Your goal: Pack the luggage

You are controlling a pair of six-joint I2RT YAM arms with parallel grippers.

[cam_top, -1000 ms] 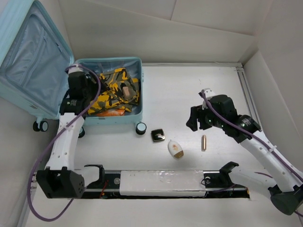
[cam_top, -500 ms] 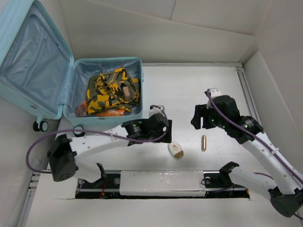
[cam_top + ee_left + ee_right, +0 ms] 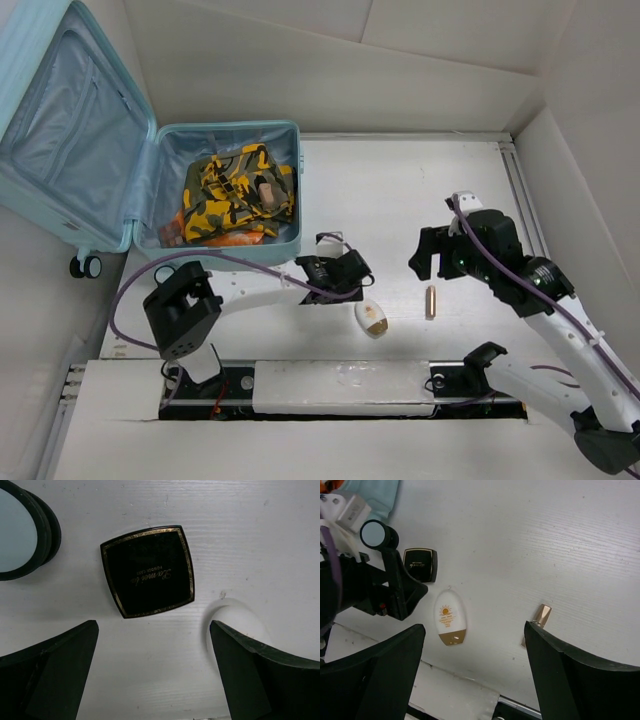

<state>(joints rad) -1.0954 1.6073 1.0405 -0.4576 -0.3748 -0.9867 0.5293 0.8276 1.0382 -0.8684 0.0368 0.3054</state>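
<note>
My left gripper is open above the black square compact (image 3: 148, 571), and the compact is narrower than the gap between the fingers. The fingers will go down around its opposite sides and close there.
The luggage (image 3: 298, 190) lies open at the back left, its lid (image 3: 70, 120) raised and camouflage clothing (image 3: 235, 195) in its shell. My left gripper (image 3: 335, 275) hovers open just over a black square compact (image 3: 148, 571), which lies on the table ahead of the fingertips. In the left wrist view the gripper (image 3: 154, 630) holds nothing. A white sunscreen bottle (image 3: 371, 317) lies close to its right. My right gripper (image 3: 440, 255) hangs open above the table. Through its jaws (image 3: 475, 627) show the bottle (image 3: 450, 617) and a gold lipstick tube (image 3: 540, 617).
One of the luggage's caster wheels (image 3: 20, 530) stands just left of the compact. The lipstick tube (image 3: 431, 302) lies right of the bottle. White walls enclose the table at the back and right. A rail (image 3: 340, 380) runs along the near edge by the arm bases.
The left arm has swung from the luggage's shell down to the compact, its jaws opening wider. The right gripper has drifted a little to the right and opened wider.
</note>
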